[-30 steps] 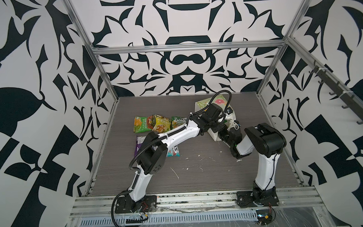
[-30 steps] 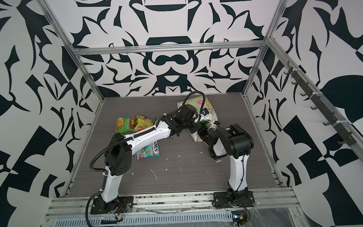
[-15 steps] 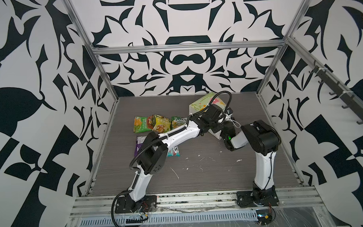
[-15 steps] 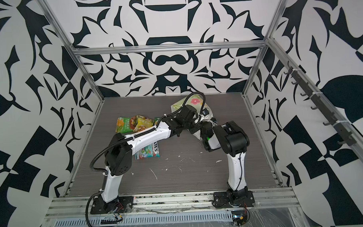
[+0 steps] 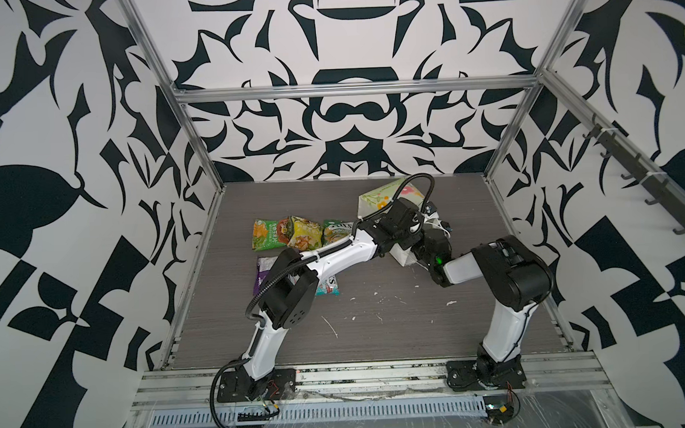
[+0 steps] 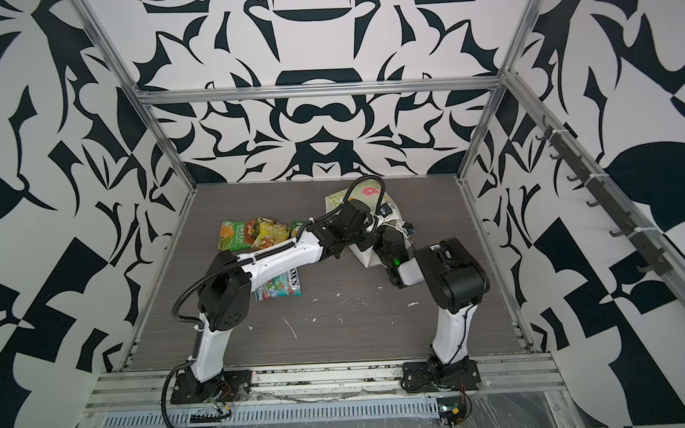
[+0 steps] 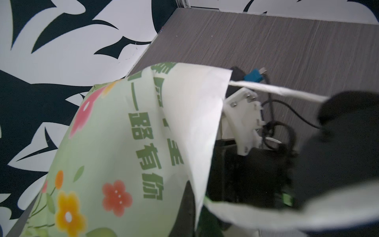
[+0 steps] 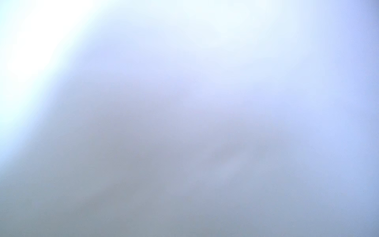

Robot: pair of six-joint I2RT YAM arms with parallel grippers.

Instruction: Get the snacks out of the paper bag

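Note:
Next, my right gripper draws back out of the paper bag's opening and releases the packet's edge over open tabletop in front, because only white scraps lie there.
The paper bag (image 5: 373,198) (image 6: 342,197) lies tipped at the back right of the table, its green flower print filling the left wrist view (image 7: 114,156). My left gripper (image 7: 191,207) is shut on the paper bag's rim. The right arm's wrist (image 5: 436,255) (image 7: 244,119) reaches into the bag's mouth, so the right gripper's fingers are hidden. The right wrist view shows only a pale blur. Several snacks lie to the left: green (image 5: 265,234), yellow (image 5: 304,236), another green (image 5: 335,231), purple (image 5: 262,270) and teal-red (image 6: 281,289).
Small white scraps (image 5: 333,329) dot the grey table in front. The left arm's black cable (image 5: 424,180) arcs over the bag. Patterned walls with metal posts close three sides, and a hook rail (image 5: 646,196) runs along the right wall.
The bag's top has swung a little to the left with my left gripper. My right gripper has closed inside the bag's mouth.

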